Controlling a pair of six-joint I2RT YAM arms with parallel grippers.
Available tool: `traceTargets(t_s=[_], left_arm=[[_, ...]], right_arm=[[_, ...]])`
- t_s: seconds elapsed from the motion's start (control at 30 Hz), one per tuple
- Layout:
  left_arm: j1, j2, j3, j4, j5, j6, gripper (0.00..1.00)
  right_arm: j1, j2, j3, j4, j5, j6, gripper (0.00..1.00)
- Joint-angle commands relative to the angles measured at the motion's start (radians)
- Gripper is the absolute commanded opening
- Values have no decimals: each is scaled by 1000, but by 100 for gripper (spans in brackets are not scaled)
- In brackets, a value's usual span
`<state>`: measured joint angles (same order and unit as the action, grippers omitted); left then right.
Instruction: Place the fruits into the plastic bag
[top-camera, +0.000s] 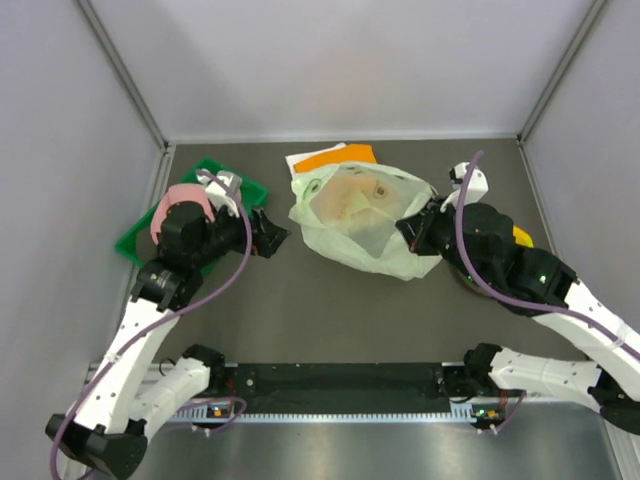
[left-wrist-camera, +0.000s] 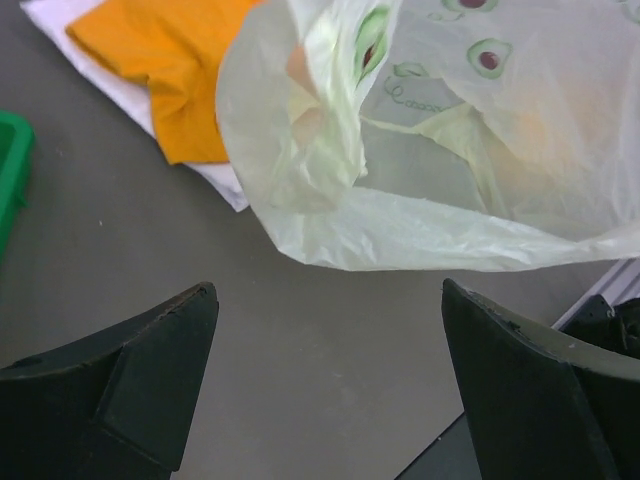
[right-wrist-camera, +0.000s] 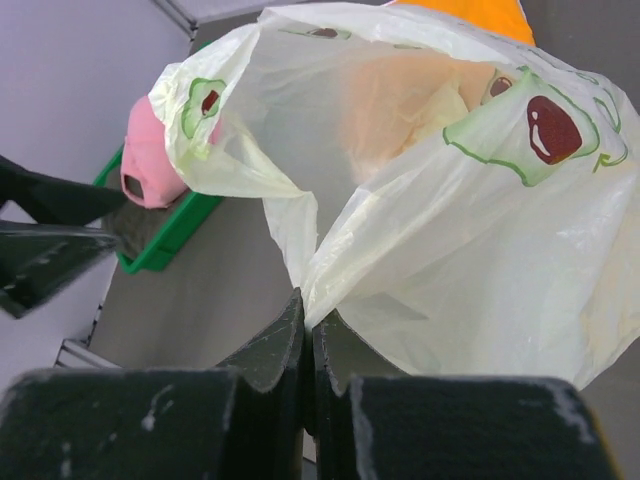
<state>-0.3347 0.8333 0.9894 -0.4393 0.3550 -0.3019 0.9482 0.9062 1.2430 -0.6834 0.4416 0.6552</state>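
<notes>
My open left gripper shifts toward the right in the top view next, onto the bag's loose folded edge, since only my right gripper holds the bag.
The pale green plastic bag with avocado prints lies at the table's middle, its mouth facing up. It takes up the upper right part of the left wrist view and much of the right wrist view. My right gripper is shut on a fold of the bag's edge. My left gripper is open and empty, just left of the bag and apart from it. A bit of yellow banana shows behind my right arm, mostly hidden. A blurred tan shape shows through the bag; I cannot tell what it is.
An orange cloth on white paper lies behind the bag and also shows in the left wrist view. A green tray with a pink object sits at the left under my left arm. Grey walls close in three sides.
</notes>
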Motion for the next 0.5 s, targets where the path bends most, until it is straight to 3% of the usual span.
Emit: traceTargets(t_s=[0.0, 0.2, 0.47], left_arm=[[2, 20, -106, 169, -63, -52, 98], [-4, 44, -234, 534, -7, -120, 98], [-58, 177, -206, 605, 18, -65, 94]], right_arm=[[-5, -3, 9, 54, 29, 29, 0], [-19, -7, -28, 59, 8, 46, 0], [-42, -21, -50, 54, -6, 50, 0]])
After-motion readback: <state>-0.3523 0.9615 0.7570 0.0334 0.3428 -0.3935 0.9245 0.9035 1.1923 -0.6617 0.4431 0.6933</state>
